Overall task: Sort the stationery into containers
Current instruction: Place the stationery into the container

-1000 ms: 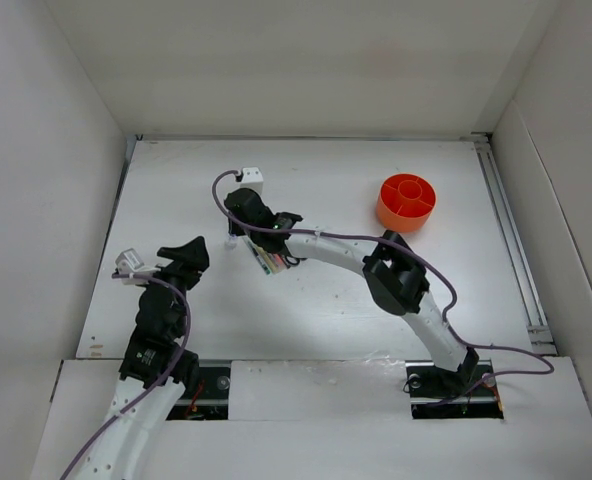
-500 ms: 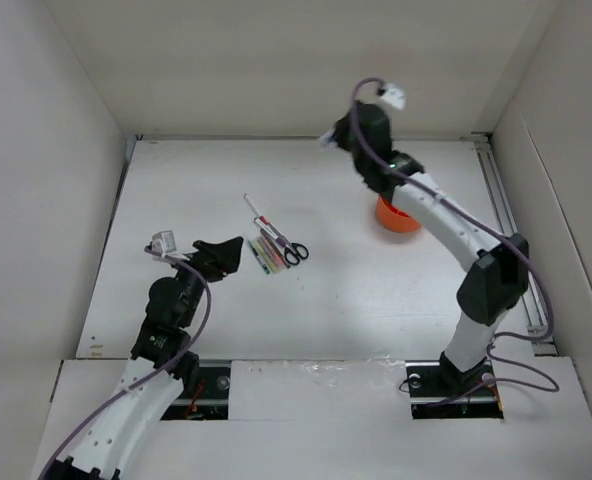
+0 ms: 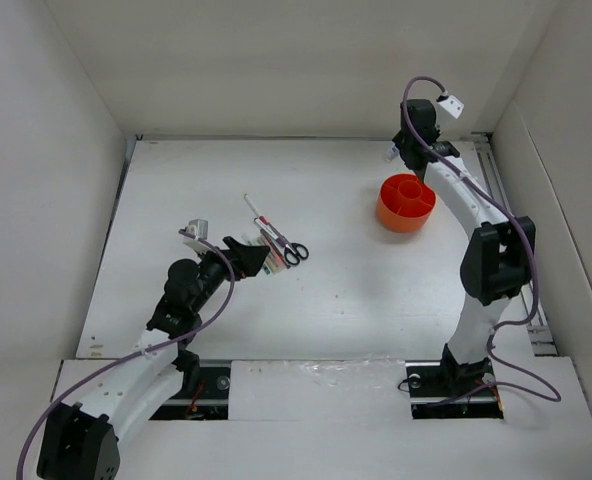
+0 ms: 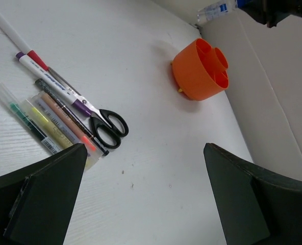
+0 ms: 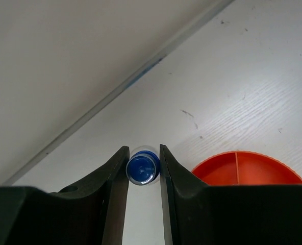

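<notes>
The clear bottle (image 5: pixel 142 167) needs to go back over the tub's far divided section next in my right gripper, which then needs to lower the bottle.
The round orange tub (image 3: pixel 406 203) with inner dividers stands at the back right; it also shows in the left wrist view (image 4: pixel 199 70) and the right wrist view (image 5: pixel 248 167). My right gripper (image 3: pixel 396 153) is raised just behind the tub. It is shut (image 5: pixel 143 168) on the small clear blue-capped bottle (image 5: pixel 142 167), which also shows in the left wrist view (image 4: pixel 216 11). The pens and markers (image 4: pixel 54 117), black-handled scissors (image 4: pixel 107 125) and white red-tipped stick (image 4: pixel 10 30) lie together at mid-left (image 3: pixel 274 245). My left gripper (image 3: pixel 251 258) is open and empty (image 4: pixel 143 194) just left of the pile.
White walls enclose the table on the left, back and right. A metal rail (image 3: pixel 511 235) runs along the right edge. The tub sits close to the right wall.
My right arm has swung from the pile at mid-left up to the back right behind the tub, carrying the bottle. My left arm has moved right, up to the pile.
</notes>
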